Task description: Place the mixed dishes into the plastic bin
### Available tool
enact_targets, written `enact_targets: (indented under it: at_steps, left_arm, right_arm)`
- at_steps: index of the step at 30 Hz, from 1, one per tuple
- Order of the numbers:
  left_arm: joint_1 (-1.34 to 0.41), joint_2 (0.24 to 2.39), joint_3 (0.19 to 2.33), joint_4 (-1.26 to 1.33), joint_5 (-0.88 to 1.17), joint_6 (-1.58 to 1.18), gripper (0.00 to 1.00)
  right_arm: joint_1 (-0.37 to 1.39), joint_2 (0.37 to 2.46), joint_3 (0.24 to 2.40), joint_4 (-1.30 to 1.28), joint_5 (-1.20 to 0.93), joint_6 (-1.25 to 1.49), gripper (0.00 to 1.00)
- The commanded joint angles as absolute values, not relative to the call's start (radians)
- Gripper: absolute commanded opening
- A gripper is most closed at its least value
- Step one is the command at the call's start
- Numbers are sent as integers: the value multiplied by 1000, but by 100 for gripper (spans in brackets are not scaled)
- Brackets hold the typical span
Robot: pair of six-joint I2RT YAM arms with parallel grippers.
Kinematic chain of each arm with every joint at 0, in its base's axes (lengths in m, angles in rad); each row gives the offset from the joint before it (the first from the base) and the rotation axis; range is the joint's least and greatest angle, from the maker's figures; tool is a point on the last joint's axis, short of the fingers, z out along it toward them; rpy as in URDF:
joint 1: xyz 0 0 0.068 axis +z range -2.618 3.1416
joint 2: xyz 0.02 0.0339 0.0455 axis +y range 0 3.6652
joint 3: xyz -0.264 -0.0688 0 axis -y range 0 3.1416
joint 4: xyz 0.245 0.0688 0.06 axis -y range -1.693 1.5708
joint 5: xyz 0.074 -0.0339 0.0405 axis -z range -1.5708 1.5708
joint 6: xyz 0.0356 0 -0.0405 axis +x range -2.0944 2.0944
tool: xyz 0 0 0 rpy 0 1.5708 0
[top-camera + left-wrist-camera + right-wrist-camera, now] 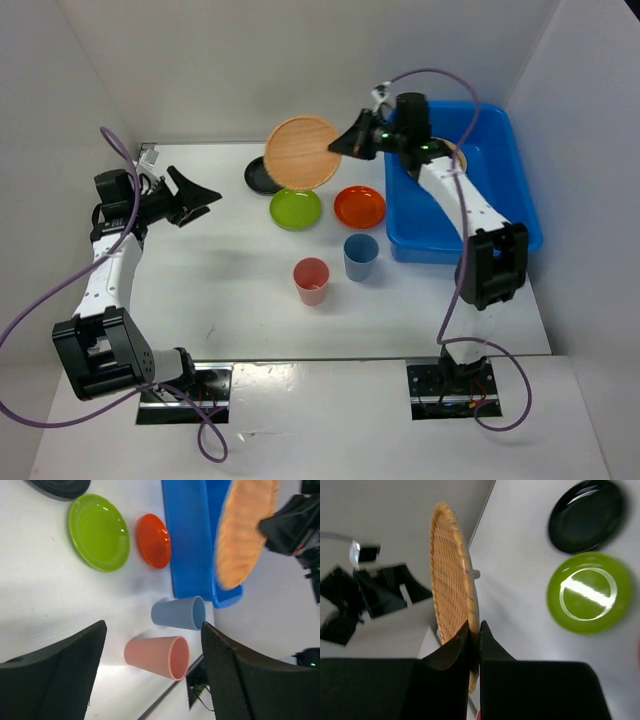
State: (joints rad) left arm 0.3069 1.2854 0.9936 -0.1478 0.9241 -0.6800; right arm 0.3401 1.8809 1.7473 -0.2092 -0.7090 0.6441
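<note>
I will move my right gripper to the right in the top view next, then down onto the tan thing in the bin, because the tray (300, 152) (452, 575) is still hanging outside.
My right gripper (350, 143) is shut on the edge of a woven bamboo tray (300, 152), which hangs tilted in the air above the table, left of the blue plastic bin (500, 215). In the right wrist view the fingers pinch the tray's rim (452, 580) at the gripper (479, 627). On the table lie a black plate (262, 177), a lime green plate (296, 208) and an orange plate (359, 206). A blue cup (361, 256) and a pink cup (311, 280) stand nearer. My left gripper (195, 195) hovers open at the left with nothing in it (154, 630).
Something tan (452, 152) shows inside the bin at its far end, mostly hidden by the right arm. White walls close in the table at the back and both sides. A purple cable (450, 80) arcs above the bin.
</note>
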Motion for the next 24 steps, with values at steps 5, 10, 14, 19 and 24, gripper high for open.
enact_targets:
  at_steps: [5,10,14,19,24]
  left_arm:
    - [313,1331,994,-121,784,-678,91]
    - [313,1367,994,-92,681,-703,94]
    - [313,1403,994,-17,580,-752,97]
    - [275,1486,1032,40,479,-761,97]
    - [255,1604,1066,127,445,-761,97]
  right_arm:
    - [34,1556,1569,-52,-373,790,0]
    - [-141,1560,1448,32,-239,871,0]
    - [-199,1649,1416,106,-160,974,0]
    - [-199,1796,1391,170,-57,1037,0]
    - [-199,1926,1432,196,-11,1080,0]
